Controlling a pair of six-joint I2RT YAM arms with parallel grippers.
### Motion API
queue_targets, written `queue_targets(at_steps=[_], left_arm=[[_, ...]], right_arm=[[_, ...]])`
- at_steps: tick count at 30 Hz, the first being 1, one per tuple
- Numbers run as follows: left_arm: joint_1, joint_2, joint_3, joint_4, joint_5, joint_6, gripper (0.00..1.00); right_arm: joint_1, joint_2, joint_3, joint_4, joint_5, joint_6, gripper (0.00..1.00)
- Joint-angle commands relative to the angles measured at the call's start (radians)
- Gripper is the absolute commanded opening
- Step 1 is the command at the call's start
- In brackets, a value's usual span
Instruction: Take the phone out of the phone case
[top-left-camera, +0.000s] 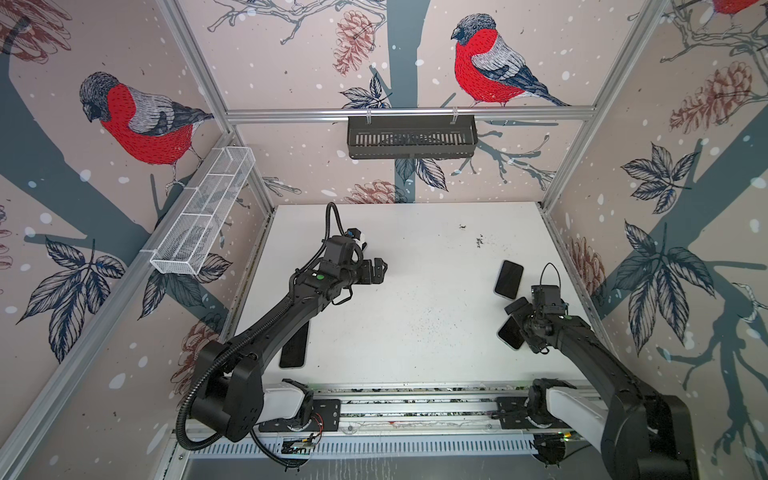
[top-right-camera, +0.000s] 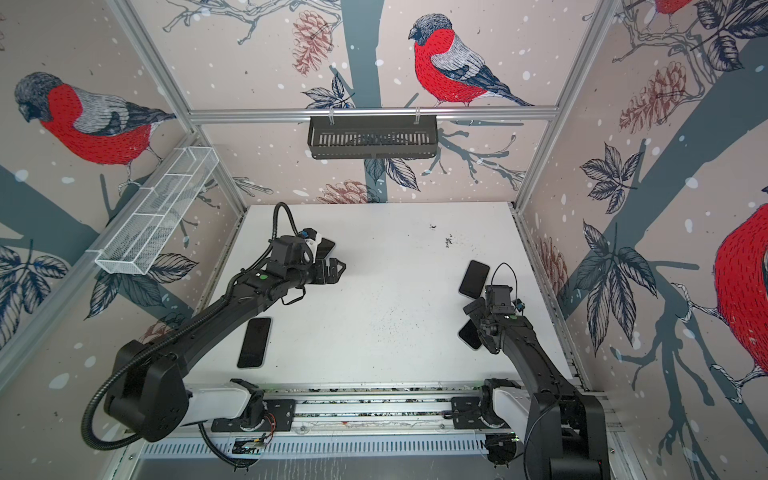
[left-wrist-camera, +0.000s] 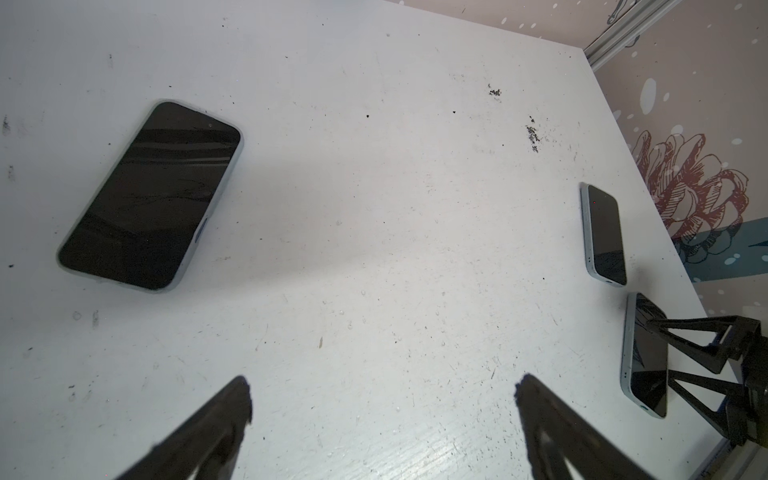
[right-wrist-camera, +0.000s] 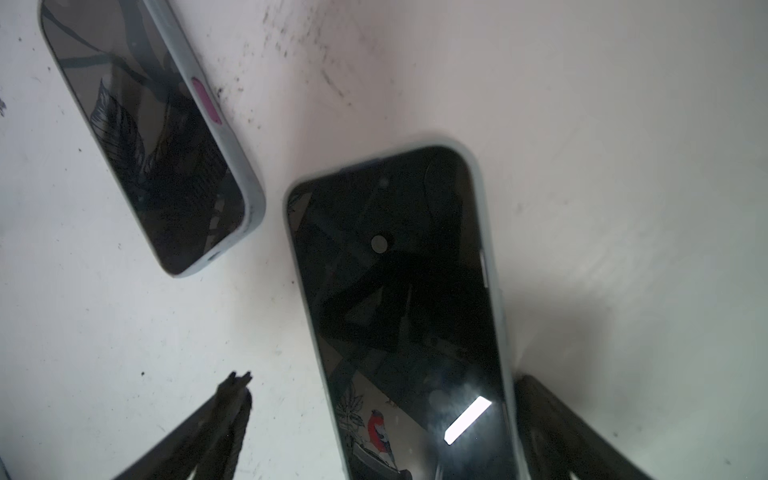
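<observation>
My right gripper moves back and down onto the phone's near end (top-left-camera: 509, 336) next, centring the fingers, since one finger crowds the phone's edge and the end lies below and back.
Several dark-screened phones in pale grey-blue cases lie face up on the white table (top-left-camera: 415, 324). My right gripper (right-wrist-camera: 383, 382) is open just above one phone (right-wrist-camera: 407, 311), a finger on either side of its lower end. It is not gripped. In both top views this phone (top-left-camera: 510, 336) (top-right-camera: 468, 336) lies partly under the right gripper (top-left-camera: 513, 318). A second cased phone (top-left-camera: 508, 279) (right-wrist-camera: 145, 133) with a pink side button lies just beyond. My left gripper (left-wrist-camera: 382, 386) (top-left-camera: 380, 270) is open over bare table, with another phone (left-wrist-camera: 149, 195) (top-right-camera: 325, 247) beside it.
One more phone (top-right-camera: 254, 343) lies near the front left, under the left arm. A black basket (top-left-camera: 411, 137) hangs on the back rail and a white wire basket (top-left-camera: 203, 212) on the left wall. Dark crumbs (top-left-camera: 480, 241) dot the far table. The arms' base rail (top-left-camera: 415, 405) runs along the front edge.
</observation>
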Motion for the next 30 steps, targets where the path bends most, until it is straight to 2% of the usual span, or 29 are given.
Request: queue_targets(at_steps=[1,16,22,30], left_arm=[[-0.002,0.009,0.002,0.028,-0.002,-0.01,0.99],[-0.002,0.049,0.033,0.03,0.004,0.005,0.98],[-0.002,0.067,0.04,0.033,0.015,0.002,0.99],[-0.001,0.098,0.057,0.039,0.03,-0.002,0.98]], right_arm=[[0.041,0.036,0.012,-0.137,-0.009,0.051,1.0],[0.192,0.168,0.09,-0.245,0.06,0.066,1.0],[0.216,0.158,0.088,-0.28,0.067,0.069,0.99],[0.226,0.157,0.077,-0.282,0.079,0.075,0.93]])
